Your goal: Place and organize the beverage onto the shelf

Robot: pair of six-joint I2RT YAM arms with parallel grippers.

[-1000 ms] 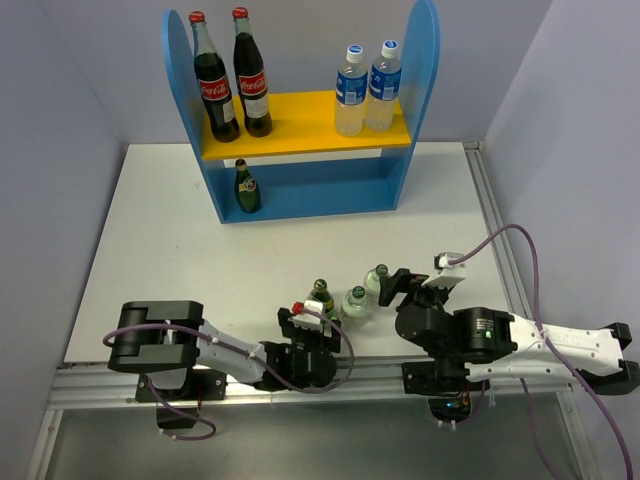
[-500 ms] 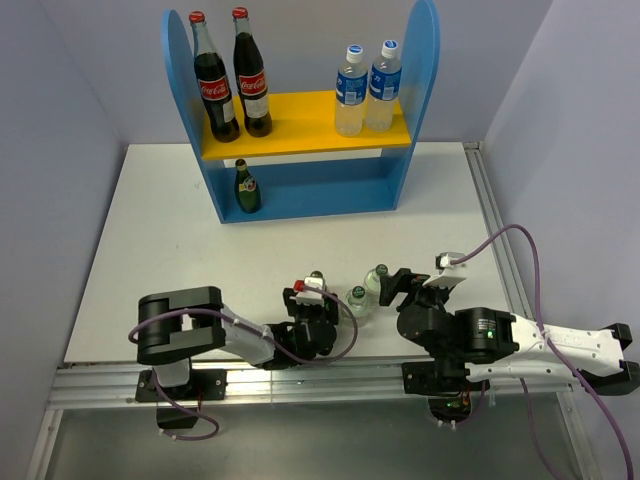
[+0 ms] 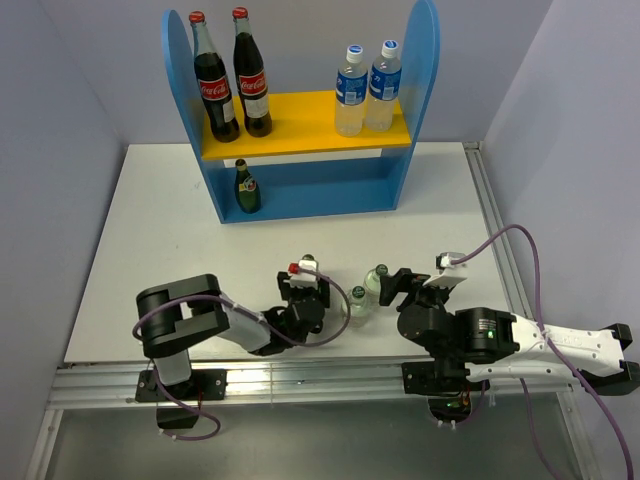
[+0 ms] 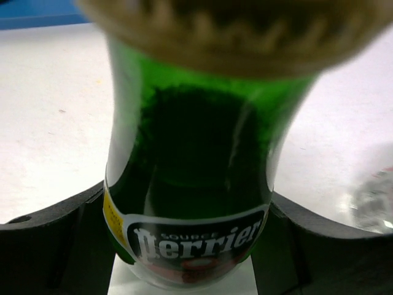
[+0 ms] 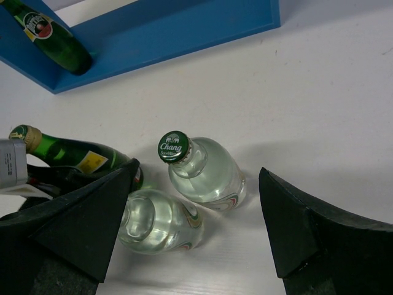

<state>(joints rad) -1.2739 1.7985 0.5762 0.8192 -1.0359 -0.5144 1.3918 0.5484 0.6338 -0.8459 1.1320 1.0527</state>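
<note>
The blue base is outward of my gripper, so my left gripper will next carry the bottle outward and release it on the free spot beside the other green bottle.
My left gripper (image 4: 190,249) is shut on a dark green glass bottle (image 4: 190,153) with a yellow and black label, its fingers (image 4: 49,236) pressed against both sides of the body. In the top view that gripper (image 3: 308,292) is at the table's near middle. Just right of it stand two clear bottles (image 5: 209,175) (image 5: 156,221), both with green caps. My right gripper (image 5: 196,224) hovers beside them, open, with neither bottle between its fingers (image 5: 83,215). The shelf (image 3: 300,125) holds two white-capped water bottles (image 3: 365,88) on the yellow board and another green bottle (image 3: 246,187) on the blue base.
Two tall cola bottles (image 3: 230,75) stand at the left of the shelf's yellow board. Grey walls close in the table on the left and right. A metal rail (image 3: 300,375) runs along the near edge, and a purple cable (image 3: 530,270) loops over the right arm.
My left gripper has shut on the green bottle and moved with it away from the near edge, towards the shelf. The right arm and the clear bottles have stayed put.
</note>
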